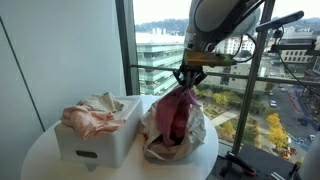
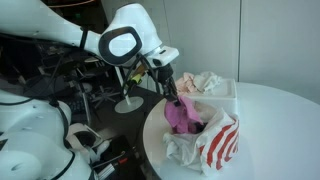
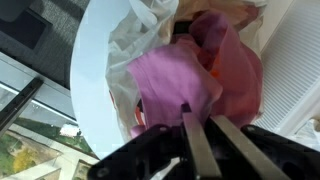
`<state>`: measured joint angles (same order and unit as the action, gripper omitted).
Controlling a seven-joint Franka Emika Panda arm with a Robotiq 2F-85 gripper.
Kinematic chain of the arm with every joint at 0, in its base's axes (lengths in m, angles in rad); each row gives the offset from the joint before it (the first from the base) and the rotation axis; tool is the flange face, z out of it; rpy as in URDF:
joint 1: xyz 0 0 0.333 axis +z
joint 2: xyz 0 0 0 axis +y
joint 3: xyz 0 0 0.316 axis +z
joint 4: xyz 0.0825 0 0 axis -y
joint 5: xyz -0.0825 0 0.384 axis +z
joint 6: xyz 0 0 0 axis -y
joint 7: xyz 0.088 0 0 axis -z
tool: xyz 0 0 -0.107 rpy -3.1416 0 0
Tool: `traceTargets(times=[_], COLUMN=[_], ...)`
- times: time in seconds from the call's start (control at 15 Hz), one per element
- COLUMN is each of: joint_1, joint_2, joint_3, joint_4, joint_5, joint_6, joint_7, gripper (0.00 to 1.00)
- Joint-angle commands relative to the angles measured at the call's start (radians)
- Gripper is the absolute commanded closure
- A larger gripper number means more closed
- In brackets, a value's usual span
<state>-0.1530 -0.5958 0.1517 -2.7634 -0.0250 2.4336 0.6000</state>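
The robot's gripper has to move down and outward first and then open, so that the pink fold of the cloth gets into the bag's opening.
A pink cloth [image 1: 176, 115] [image 2: 182, 115] hangs partly out of a crumpled white plastic bag [image 1: 165, 142] [image 2: 215, 145] with red stripes, on a round white table [image 1: 40, 155]. My gripper [image 1: 186, 80] [image 2: 167, 92] is right above the bag, shut on the top edge of the cloth. In the wrist view the two fingers [image 3: 200, 145] stand close together, and the gripper [image 3: 197, 113] pinches a fold of the pink cloth [image 3: 175, 80]. The cloth's lower part stays inside the bag [image 3: 135, 40], next to a darker reddish cloth [image 3: 240, 70].
A white bin [image 1: 100, 138] [image 2: 222, 90] with a crumpled pale pink cloth [image 1: 92, 115] on top stands beside the bag. A window with a railing [image 1: 275, 55] runs behind the table. The table edge [image 3: 85, 90] is close to the bag.
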Motion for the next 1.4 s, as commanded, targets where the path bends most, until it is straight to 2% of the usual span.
traceTargets(times=[0.0, 0.4, 0.67, 0.93, 1.07, 1.33], joint_1=[0.017, -0.023, -0.021, 0.019, 0.051, 0.115], joint_2=[0.136, 0.368, 0.544, 0.725, 0.813, 0.95], joint_3=[-0.019, 0.003, -0.036, -0.113, -0.153, -0.216], joint_4=[0.028, 0.139, 0.259, 0.369, 0.423, 0.517], joint_5=[0.02, -0.088, -0.158, -0.208, -0.203, -0.162], joint_6=[0.023, 0.139, 0.11, 0.115, 0.136, 0.151], joint_7=[-0.05, 0.003, 0.028, 0.058, 0.057, 0.03], gripper=[0.94, 0.94, 0.94, 0.94, 0.98, 0.98])
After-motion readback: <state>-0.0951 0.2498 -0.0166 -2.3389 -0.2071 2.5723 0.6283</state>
